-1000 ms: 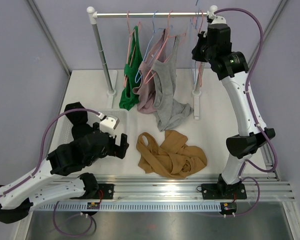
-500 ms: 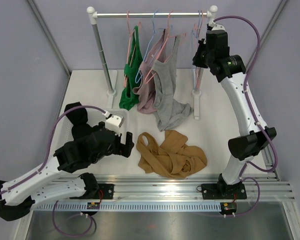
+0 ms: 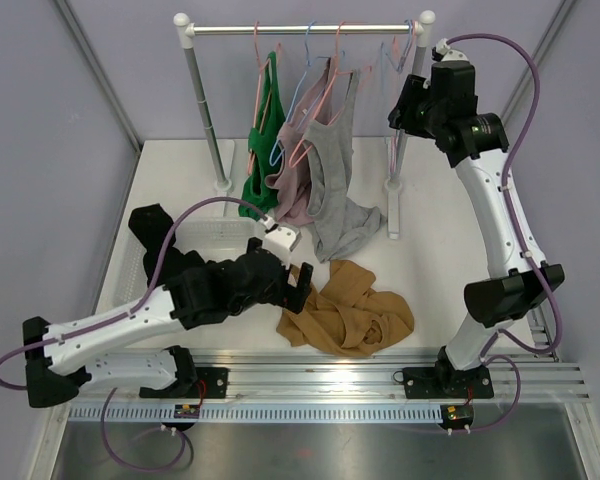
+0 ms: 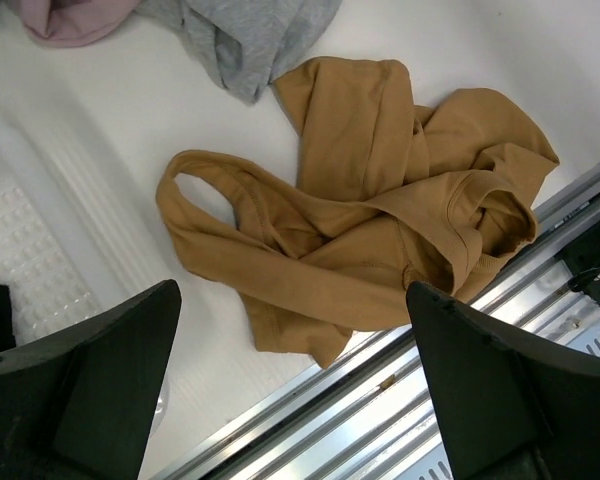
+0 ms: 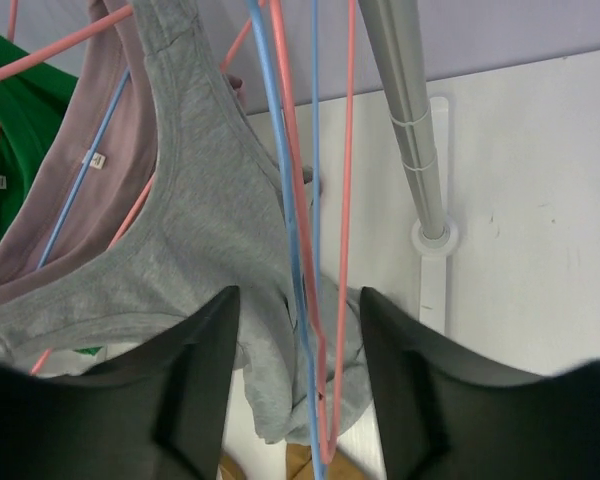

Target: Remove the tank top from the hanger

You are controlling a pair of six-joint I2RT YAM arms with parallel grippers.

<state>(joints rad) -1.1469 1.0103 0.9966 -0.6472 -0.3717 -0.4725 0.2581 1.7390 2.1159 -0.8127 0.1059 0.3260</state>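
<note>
The robot's open left gripper needs to move down and to the right in the top view next, onto the middle folds of the tan tank top, because the cloth bunches up there.
A tan tank top (image 3: pixel 350 315) (image 4: pixel 380 230) lies crumpled on the white table, off any hanger. My left gripper (image 3: pixel 300 285) (image 4: pixel 295 380) hovers open just left of it, with nothing between its fingers. Grey (image 3: pixel 332 190) (image 5: pixel 200 230), mauve (image 3: pixel 295 180) and green (image 3: pixel 262 150) tank tops hang on hangers from the rack rod (image 3: pixel 300 30). My right gripper (image 3: pixel 400 100) (image 5: pixel 300 380) is up at the rod's right end. It is open, and the empty blue and pink hangers (image 5: pixel 313 150) hang loose between its fingers.
The rack's right post (image 5: pixel 410 120) runs down past the right gripper to its foot on the table. A clear plastic tray (image 3: pixel 220 235) sits left of the tan top. The metal rail (image 3: pixel 380 375) runs along the near table edge.
The right gripper has opened, letting go of the empty hangers at the rod's right end. The left arm has swung right, from beside the tray to the tan tank top.
</note>
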